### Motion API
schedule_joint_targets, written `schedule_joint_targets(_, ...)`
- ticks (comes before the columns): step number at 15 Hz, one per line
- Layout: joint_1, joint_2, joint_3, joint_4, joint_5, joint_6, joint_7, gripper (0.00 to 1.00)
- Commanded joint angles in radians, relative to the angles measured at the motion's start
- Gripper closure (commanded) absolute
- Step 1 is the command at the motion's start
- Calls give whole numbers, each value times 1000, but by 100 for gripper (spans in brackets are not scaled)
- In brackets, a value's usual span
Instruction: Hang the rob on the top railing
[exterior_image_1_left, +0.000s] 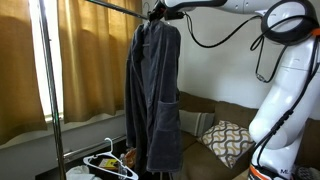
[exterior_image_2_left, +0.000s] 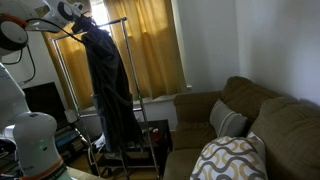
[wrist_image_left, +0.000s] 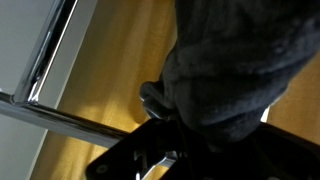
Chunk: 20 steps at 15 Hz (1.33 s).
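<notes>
My gripper will move outward, carry the robe's collar over the top railing (exterior_image_1_left: 134, 13) and let go of it there, because the robe (exterior_image_1_left: 153, 95) still hangs full length at railing height.
The dark charcoal-grey robe (exterior_image_1_left: 153, 95) hangs full length from my gripper (exterior_image_1_left: 157, 14), which is shut on its collar, right at the height of the top railing (exterior_image_1_left: 108, 6) of the tall rack. It also shows in the other exterior view: the robe (exterior_image_2_left: 110, 90) dangles from the gripper (exterior_image_2_left: 93, 24) beside the railing (exterior_image_2_left: 112, 21). In the wrist view the robe's bunched fabric (wrist_image_left: 235, 65) fills the frame above the black fingers (wrist_image_left: 185, 125); a silver bar (wrist_image_left: 70, 122) crosses below left. I cannot tell whether the robe rests on the railing.
A white plastic hanger (exterior_image_1_left: 110, 160) sits low on the rack. Rack poles (exterior_image_1_left: 47, 90) stand before yellow curtains (exterior_image_1_left: 90, 70). A brown sofa (exterior_image_2_left: 260, 120) holds patterned pillows (exterior_image_1_left: 228, 142). Black cables (exterior_image_1_left: 215, 35) loop off the arm.
</notes>
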Motion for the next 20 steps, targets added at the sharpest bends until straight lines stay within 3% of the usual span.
schedule_joint_targets(1, 14, 45, -1, 67, -28, 38, 36, 96)
schedule_joint_targets(10, 21, 98, -11, 101, -32, 38, 89, 96)
schedule_joint_targets(20, 4, 148, 0, 102, -14, 114, 110, 96)
